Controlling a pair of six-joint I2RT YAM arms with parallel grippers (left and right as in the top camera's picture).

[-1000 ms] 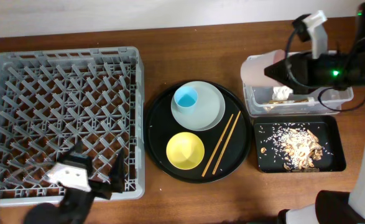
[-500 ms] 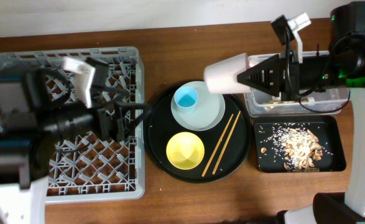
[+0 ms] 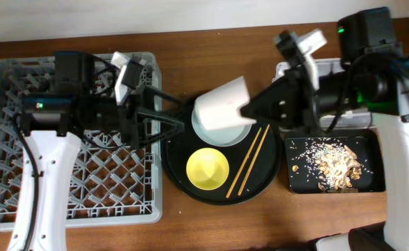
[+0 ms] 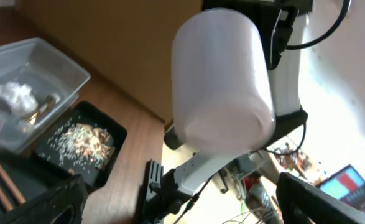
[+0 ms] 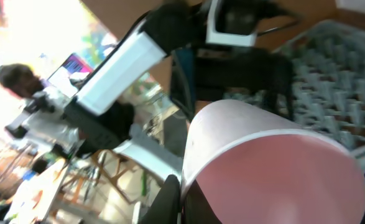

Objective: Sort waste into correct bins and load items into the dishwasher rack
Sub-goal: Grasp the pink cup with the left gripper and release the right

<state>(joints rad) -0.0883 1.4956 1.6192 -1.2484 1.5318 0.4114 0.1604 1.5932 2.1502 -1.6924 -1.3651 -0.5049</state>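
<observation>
The left gripper rises and turns next until its fingers straddle the pink cup's base [image 4: 222,81], which sits above them.
My right gripper [image 3: 249,110] is shut on the rim of the pink cup [image 3: 221,111] and holds it on its side above the pale plate [image 3: 244,131]. The cup's rim shows in the right wrist view [image 5: 275,168], pinched by my fingers [image 5: 185,199]. The blue cup is hidden under it. My left gripper [image 3: 166,118] is open and empty, reaching from over the grey rack [image 3: 23,90] toward the cup's base [image 4: 222,81]. The yellow bowl [image 3: 207,168] and chopsticks [image 3: 249,162] lie on the round tray. Food scraps fill the black tray [image 3: 334,164]. The tissue [image 4: 14,96] lies in the clear tub [image 4: 45,62].
The round black tray [image 3: 180,178] sits between the rack and the bins. My right arm [image 3: 357,77] covers most of the clear tub in the overhead view. My left arm [image 3: 44,174] lies over the rack's middle.
My right arm carried the pink cup leftward from over the clear tub to above the plate. My left arm swung from the rack's front up and right toward the cup.
</observation>
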